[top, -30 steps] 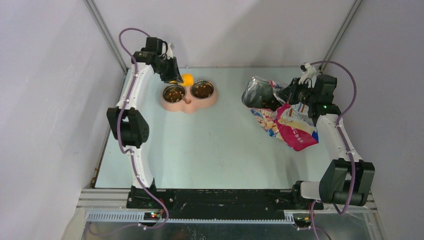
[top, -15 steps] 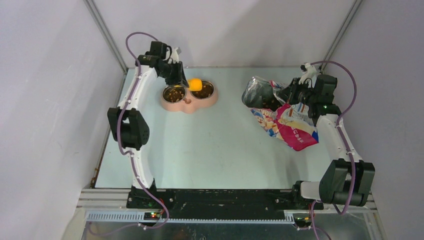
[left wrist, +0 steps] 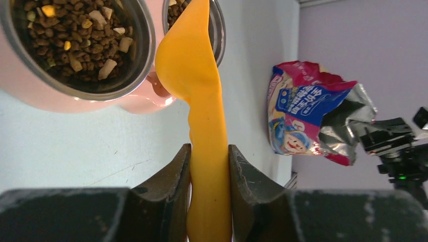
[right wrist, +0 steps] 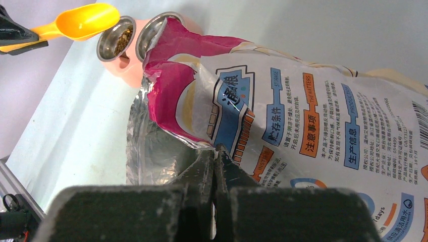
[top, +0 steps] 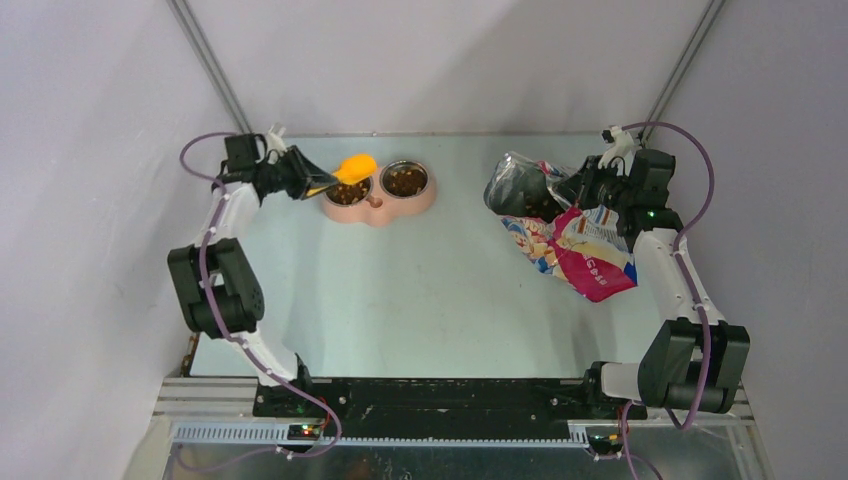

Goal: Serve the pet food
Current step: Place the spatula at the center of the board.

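Note:
My left gripper lowers back and to the left in the top view next and releases the scoop on the tabletop beside the feeder, since kibble fills both bowls.
Pet food kibble (left wrist: 75, 35) fills both steel bowls of the pink feeder (top: 381, 211). My left gripper (left wrist: 209, 156) is shut on the handle of the yellow scoop (left wrist: 194, 65). In the top view that left gripper (top: 314, 185) sits left of the feeder, and the scoop (top: 357, 165) hangs over the left bowl's far rim. The scoop's inside looks empty. My right gripper (right wrist: 216, 156) is shut on the torn top edge of the cat food bag (right wrist: 303, 116). The bag (top: 570, 245) lies at the right, held open by the right gripper (top: 580, 190).
The enclosure's grey walls stand close behind and beside both arms. The left arm's elbow (top: 213, 290) juts out past the table's left edge. Bare table (top: 430, 290) lies between the feeder, the bag and the arm bases.
The left arm has swung back to the left, carrying the scoop from over the right bowl to the left bowl's far rim. The right arm and the bag have not moved.

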Tool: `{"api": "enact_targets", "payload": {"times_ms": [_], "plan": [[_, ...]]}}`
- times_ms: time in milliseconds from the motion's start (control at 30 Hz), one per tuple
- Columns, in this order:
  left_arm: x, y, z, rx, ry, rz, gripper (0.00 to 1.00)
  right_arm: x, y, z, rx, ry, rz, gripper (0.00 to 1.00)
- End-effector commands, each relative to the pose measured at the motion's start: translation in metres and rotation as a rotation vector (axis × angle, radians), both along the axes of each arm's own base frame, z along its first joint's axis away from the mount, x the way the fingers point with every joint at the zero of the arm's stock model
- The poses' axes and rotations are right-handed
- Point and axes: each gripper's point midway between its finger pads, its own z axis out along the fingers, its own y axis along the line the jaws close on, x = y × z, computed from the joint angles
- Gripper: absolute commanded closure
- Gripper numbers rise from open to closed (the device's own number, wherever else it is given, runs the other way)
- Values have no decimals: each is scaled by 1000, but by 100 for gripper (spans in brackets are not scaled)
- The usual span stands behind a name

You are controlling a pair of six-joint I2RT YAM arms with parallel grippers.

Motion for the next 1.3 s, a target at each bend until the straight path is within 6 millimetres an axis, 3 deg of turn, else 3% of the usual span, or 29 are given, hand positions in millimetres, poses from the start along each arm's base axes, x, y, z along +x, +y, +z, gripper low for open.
{"api": "enact_targets", "payload": {"times_ms": [0,33,67,233,667,1267], "plan": [[2,16,53,-135,-224,25,100,3,-11,8,-26,-31,-39,100],[-1,25,45,-157,-199,60,100,3,-11,8,-25,-30,-38,100],[0,33,52,-165,-235,81,100,4,-11,7,-24,-27,-38,100],[-8,67,42,-174,-250,189,100,3,-10,6,-20,-23,-33,100],[-19,122,25,-195,-257,348,100,3,-9,7,-13,-21,-27,100],[-17,133,-15,-184,-165,418,100,0,-9,11,-12,-29,-28,100]]}}
